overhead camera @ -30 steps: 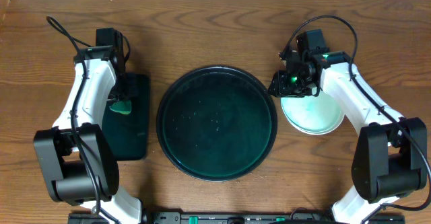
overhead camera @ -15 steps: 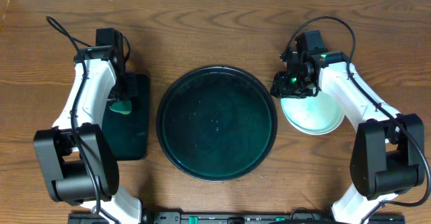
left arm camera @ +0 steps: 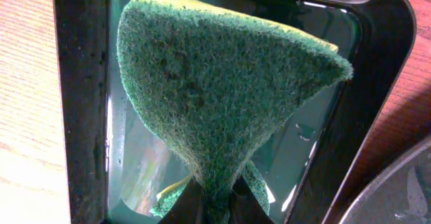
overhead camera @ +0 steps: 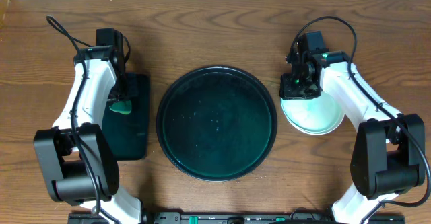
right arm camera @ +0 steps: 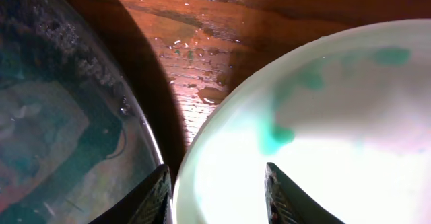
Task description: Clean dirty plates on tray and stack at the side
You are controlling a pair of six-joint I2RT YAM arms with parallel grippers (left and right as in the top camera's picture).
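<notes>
My left gripper will next move down toward the black tray's wet bottom and release the green sponge [left arm camera: 215, 83], which already hangs inside the black rectangular tray's rim.
The large round dark tray [overhead camera: 217, 163] sits mid-table with only water drops in it; its rim also shows in the right wrist view [right arm camera: 60, 130]. A pale-mint plate [overhead camera: 316, 116] lies on the table right of the tray; I cannot tell if others lie under it. In the right wrist view the plate [right arm camera: 350, 150] has green smears. My right gripper [overhead camera: 296, 86] is open over the plate's left rim, its fingers [right arm camera: 219, 194] apart. My left gripper [overhead camera: 120, 103] is shut on a green sponge [left arm camera: 215, 83], pinched around its middle [left arm camera: 215, 200].
A black rectangular tray [overhead camera: 131, 140] holding water lies left of the round tray, under the sponge; its rim shows in the left wrist view [left arm camera: 81, 116]. Wet wood [right arm camera: 222, 35] shows between the round tray and the plate. The wall edge runs along the far side.
My right gripper has shifted slightly to the right, over the plate's left rim. The left arm and sponge have not moved.
</notes>
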